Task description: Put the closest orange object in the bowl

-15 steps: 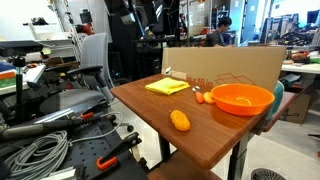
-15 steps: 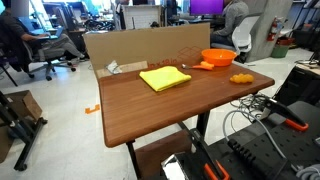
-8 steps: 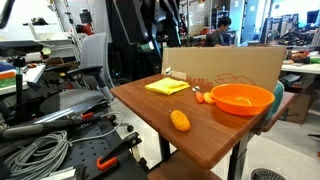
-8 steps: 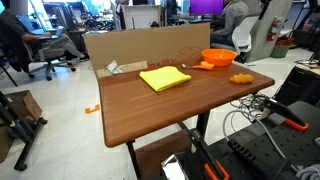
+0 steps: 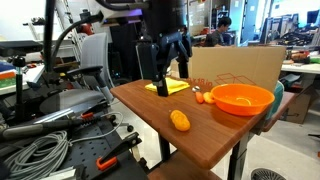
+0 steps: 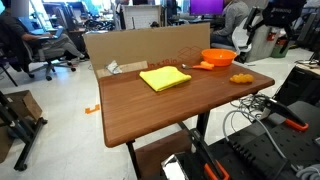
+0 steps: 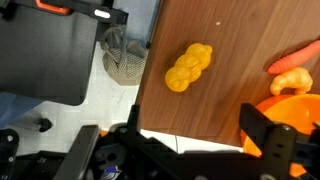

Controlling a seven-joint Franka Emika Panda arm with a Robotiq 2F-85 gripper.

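Observation:
The open gripper lowers next until its fingers are on either side of the lumpy orange piece's middle (image 5: 180, 120) (image 7: 188, 67), as that piece lies well below it, near the table's front edge.
The closest orange object (image 5: 180, 120) is a lumpy orange piece lying near the front edge of the wooden table (image 5: 150, 108). It also shows in an exterior view (image 6: 240, 77) and in the wrist view (image 7: 189, 67). The orange bowl (image 5: 241, 98) stands behind it, and shows in an exterior view (image 6: 219, 58) and at the wrist view's right edge (image 7: 292, 108). My gripper (image 5: 164, 62) hangs open and empty above the table, well above the orange object. In the wrist view its fingers (image 7: 180, 150) spread wide over the table's edge.
A second orange, carrot-like piece (image 5: 203, 97) lies beside the bowl and shows in the wrist view (image 7: 295, 57). A yellow cloth (image 5: 167, 87) lies on the table. A cardboard wall (image 5: 235, 65) stands along the back. Cables and tools (image 5: 45, 150) lie on a black bench beside the table.
The arm has swung in over the table and come down; the gripper now hangs open above the orange object. The objects have not moved.

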